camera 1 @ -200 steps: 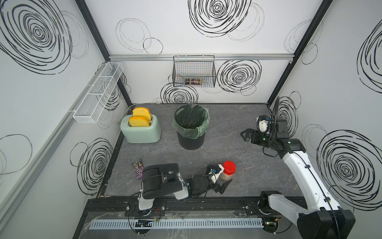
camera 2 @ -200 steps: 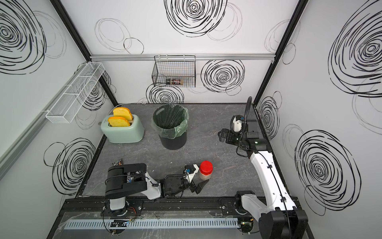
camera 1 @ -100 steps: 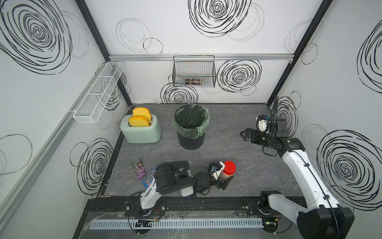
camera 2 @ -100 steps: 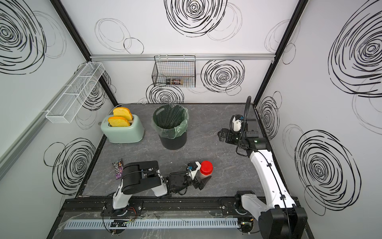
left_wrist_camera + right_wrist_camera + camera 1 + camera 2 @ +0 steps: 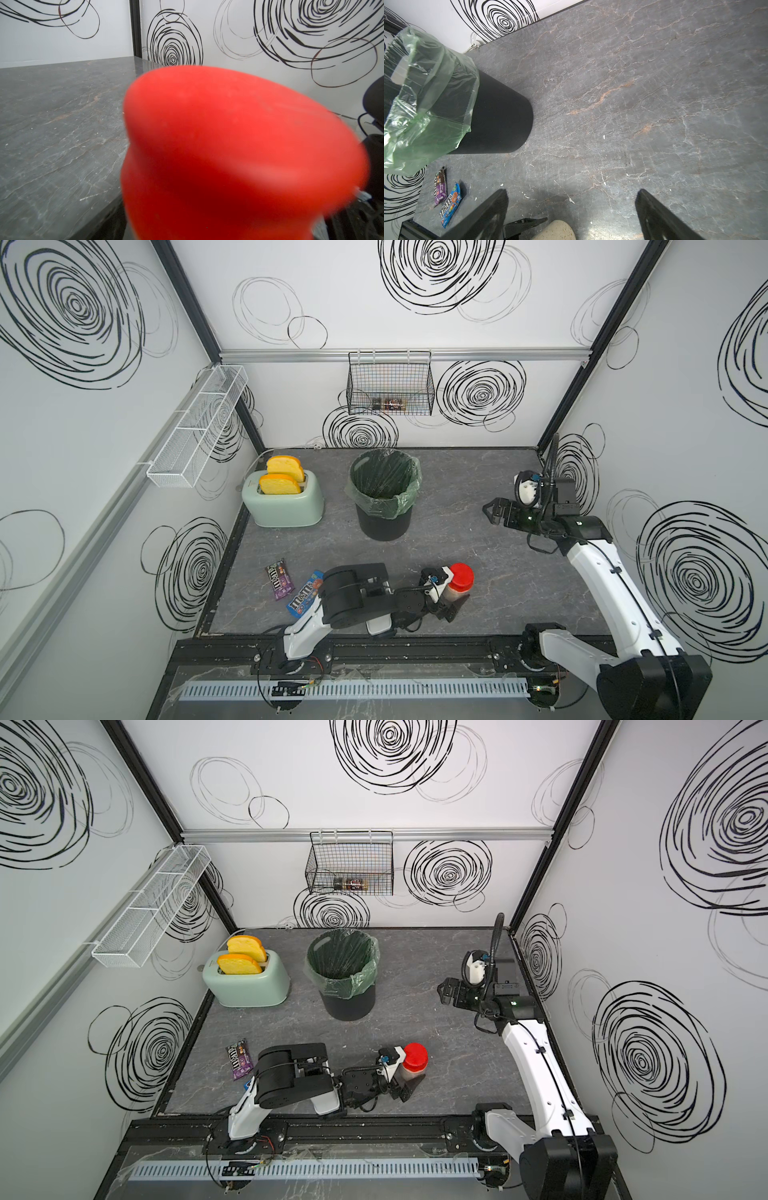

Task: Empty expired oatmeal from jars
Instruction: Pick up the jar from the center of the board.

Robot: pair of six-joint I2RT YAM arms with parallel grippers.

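Observation:
Next I should raise my left gripper slightly and close it around the jar's clear body [image 5: 456, 594] below the red lid, since the open fingers already straddle it.
In both top views the jar stands upright near the table's front, with a red lid [image 5: 461, 576] [image 5: 415, 1056] and pale oatmeal [image 5: 454, 594] showing through its clear body. My left gripper [image 5: 451, 598] [image 5: 405, 1080] is open and low, its fingers straddling the jar's body. The lid [image 5: 239, 145] fills the left wrist view and hides the fingers. My right gripper [image 5: 492, 510] [image 5: 572, 193] hangs open and empty above the table, right of the bin. The right wrist view catches the jar's oatmeal-filled base [image 5: 554, 230] beside a left finger [image 5: 527, 223].
A black bin with a green liner [image 5: 384, 497] stands at centre back. A mint toaster with yellow toast [image 5: 286, 502] sits to its left. Two candy packs [image 5: 277, 584] [image 5: 305, 599] lie front left. A wire basket [image 5: 390, 385] and a white shelf [image 5: 199, 427] hang on the walls.
My left arm has reached right, bringing its open fingers around the jar and uncovering the blue candy pack. The jar and the right arm have not moved.

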